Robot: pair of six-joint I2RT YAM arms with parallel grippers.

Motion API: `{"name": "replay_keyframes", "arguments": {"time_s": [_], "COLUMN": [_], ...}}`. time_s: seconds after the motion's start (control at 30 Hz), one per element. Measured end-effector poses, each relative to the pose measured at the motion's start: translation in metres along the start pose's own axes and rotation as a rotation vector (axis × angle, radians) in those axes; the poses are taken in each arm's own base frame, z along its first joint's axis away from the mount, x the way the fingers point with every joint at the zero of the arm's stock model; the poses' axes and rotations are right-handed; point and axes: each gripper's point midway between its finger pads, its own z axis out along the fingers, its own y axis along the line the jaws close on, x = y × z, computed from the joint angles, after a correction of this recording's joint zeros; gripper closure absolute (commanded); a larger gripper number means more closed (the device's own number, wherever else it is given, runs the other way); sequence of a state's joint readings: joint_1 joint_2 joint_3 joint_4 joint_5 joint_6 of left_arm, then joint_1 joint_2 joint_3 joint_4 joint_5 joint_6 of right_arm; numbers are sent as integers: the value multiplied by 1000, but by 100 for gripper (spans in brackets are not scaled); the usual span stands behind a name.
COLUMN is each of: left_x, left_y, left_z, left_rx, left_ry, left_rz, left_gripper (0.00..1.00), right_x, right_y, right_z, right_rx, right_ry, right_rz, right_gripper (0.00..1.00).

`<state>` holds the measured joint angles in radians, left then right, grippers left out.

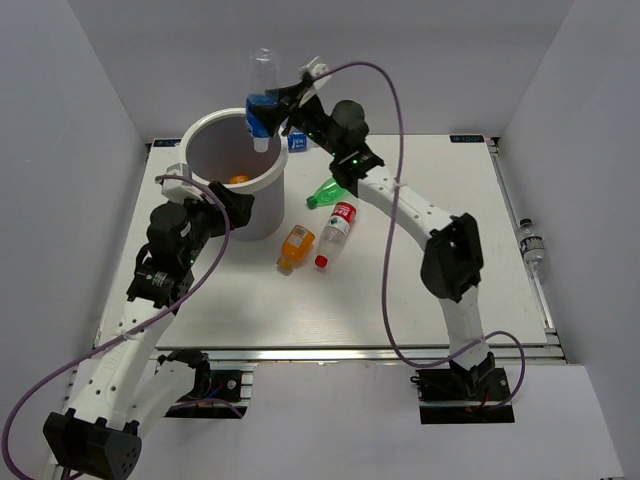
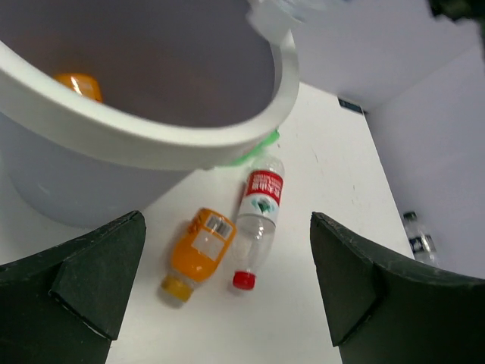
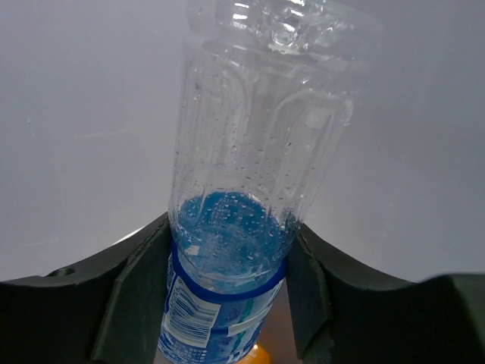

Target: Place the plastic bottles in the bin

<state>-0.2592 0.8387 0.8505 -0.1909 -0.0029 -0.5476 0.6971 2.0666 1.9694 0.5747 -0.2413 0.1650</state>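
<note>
My left gripper comes down past the bin (image 1: 197, 131) onto the orange bottle's body (image 1: 296, 245) next, since it lies below the gripper and to its right in the top view.
The white bin (image 1: 197, 131) stands at the back left, with an orange bottle (image 1: 238, 180) lying inside it. My right gripper (image 1: 268, 106) is shut on a clear blue-labelled bottle (image 1: 261, 95), held cap-down over the bin's far rim. In the right wrist view both fingers (image 3: 132, 296) press the sides of that bottle (image 3: 242, 212). On the table right of the bin lie another orange bottle (image 1: 294, 246), a clear red-labelled bottle (image 1: 337, 233) and a green bottle (image 1: 329, 193). My left gripper (image 1: 215, 200) is open beside the bin's near wall, holding nothing.
In the left wrist view the bin's rim (image 2: 151, 144) fills the upper left, with the orange bottle (image 2: 198, 254) and the red-labelled bottle (image 2: 258, 220) lying below it. A small clear bottle (image 1: 530, 243) lies off the table's right edge. White walls enclose the table.
</note>
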Motion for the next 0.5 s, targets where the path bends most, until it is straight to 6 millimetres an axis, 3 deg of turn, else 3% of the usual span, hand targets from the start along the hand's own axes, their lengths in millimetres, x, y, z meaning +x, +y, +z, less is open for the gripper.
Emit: {"name": "replay_keyframes", "arguments": {"time_s": [0.07, 0.1, 0.17, 0.27, 0.4, 0.5], "left_x": [14, 20, 32, 46, 59, 73], "left_y": [2, 3, 5, 8, 5, 2], "left_z": [2, 3, 4, 4, 7, 10], "left_rx": [11, 14, 20, 27, 58, 76], "left_ry": [38, 57, 87, 126, 168, 209], "left_rz": [-13, -19, -28, -35, -38, -33], "left_gripper": [2, 2, 2, 2, 2, 2], "right_x": [28, 43, 71, 93, 73, 39], "right_y": [1, 3, 6, 8, 15, 20], "right_z": [12, 14, 13, 8, 11, 4], "right_rx": [-17, -22, -25, -19, -31, -40], "right_ry": [44, 72, 139, 224, 228, 225], "right_rz": [20, 27, 42, 51, 47, 44], "right_gripper": [34, 23, 11, 11, 11, 11]}}
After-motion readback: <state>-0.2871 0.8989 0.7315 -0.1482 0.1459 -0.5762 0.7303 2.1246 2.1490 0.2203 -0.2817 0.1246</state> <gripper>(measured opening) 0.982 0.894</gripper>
